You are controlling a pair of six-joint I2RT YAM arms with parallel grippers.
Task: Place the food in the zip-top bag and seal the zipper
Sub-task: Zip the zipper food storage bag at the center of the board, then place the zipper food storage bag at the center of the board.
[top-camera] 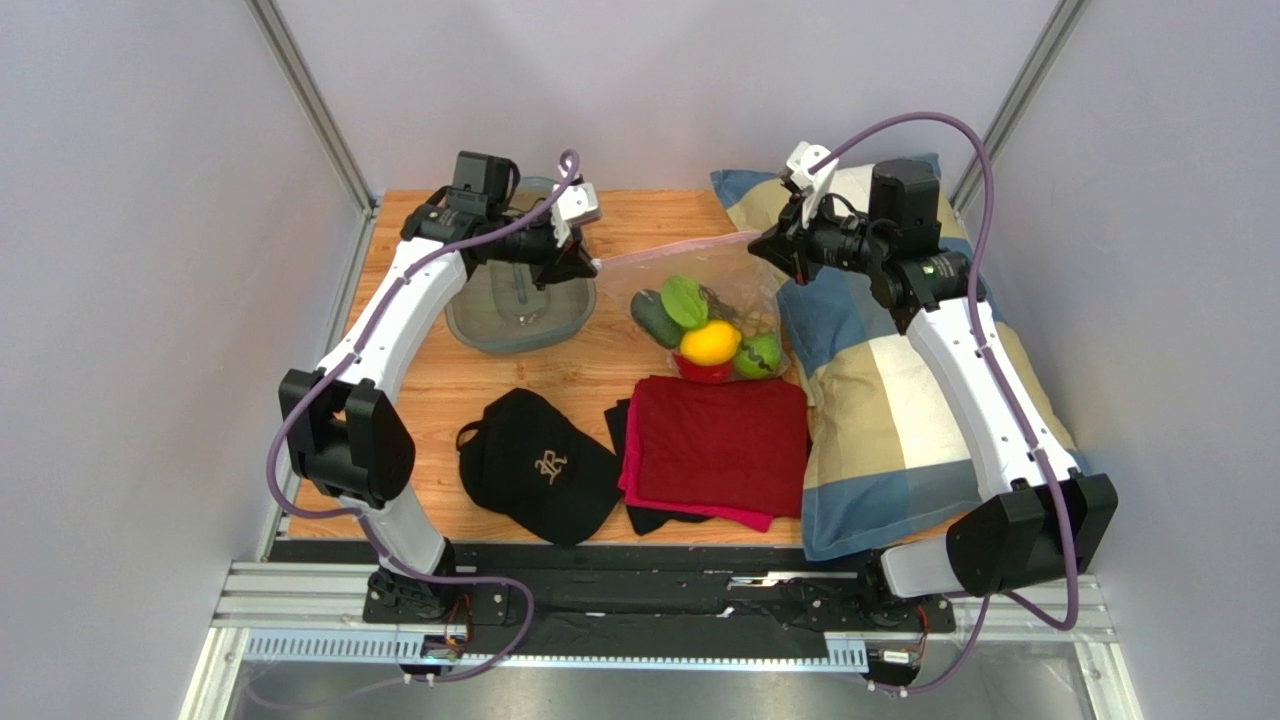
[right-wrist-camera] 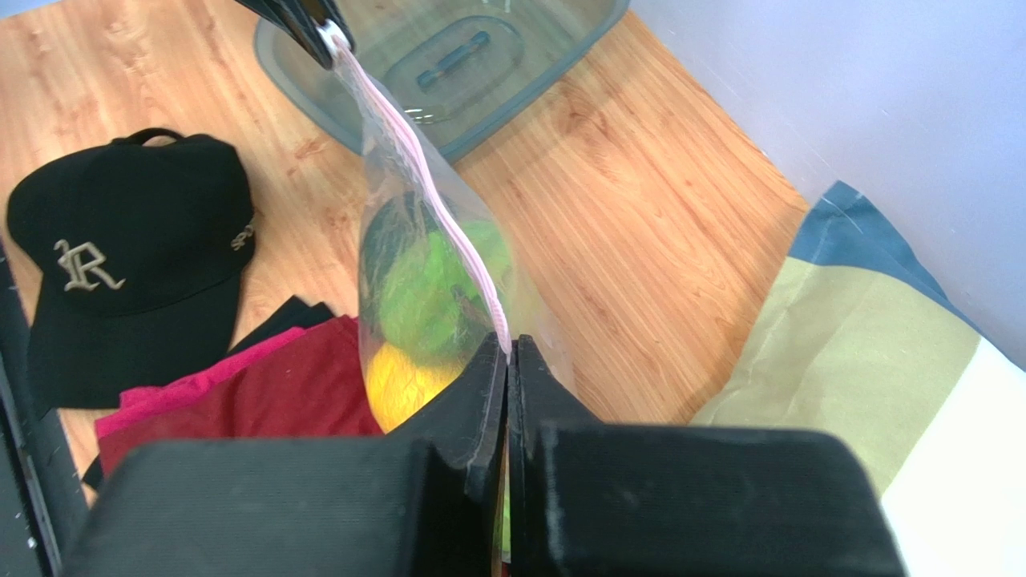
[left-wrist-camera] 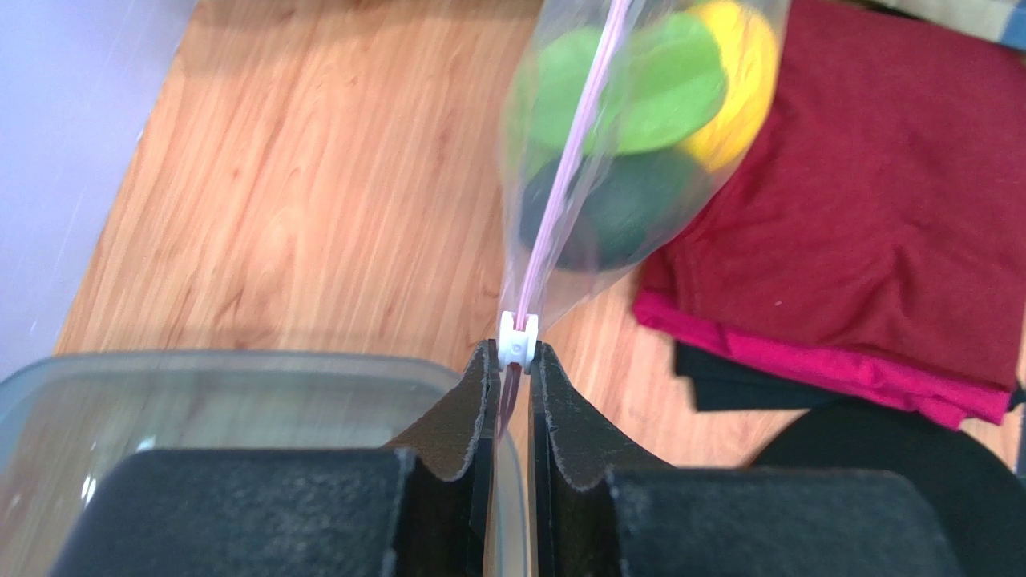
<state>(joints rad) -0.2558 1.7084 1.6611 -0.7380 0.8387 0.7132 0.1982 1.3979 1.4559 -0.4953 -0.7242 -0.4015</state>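
Note:
The white slider is already at the zipper's end, so the robot's left gripper will next move outward along the edge of the grey-green tray and then release that end of the zipper.
The zip-top bag hangs stretched between my two grippers above the table. Inside it I see the yellow lemon, a green apple, the green star fruit, the dark green piece and a bit of the red pepper. The pink zipper runs taut along the top. My left gripper is shut on the white slider at the zipper's end. My right gripper is shut on the bag's other top corner. The bag's bottom rests by the red cloth.
A grey-green tray lies under the left gripper. A black cap sits front centre. Folded red cloth lies on black cloth beside it. A checked pillow fills the right side under the right arm.

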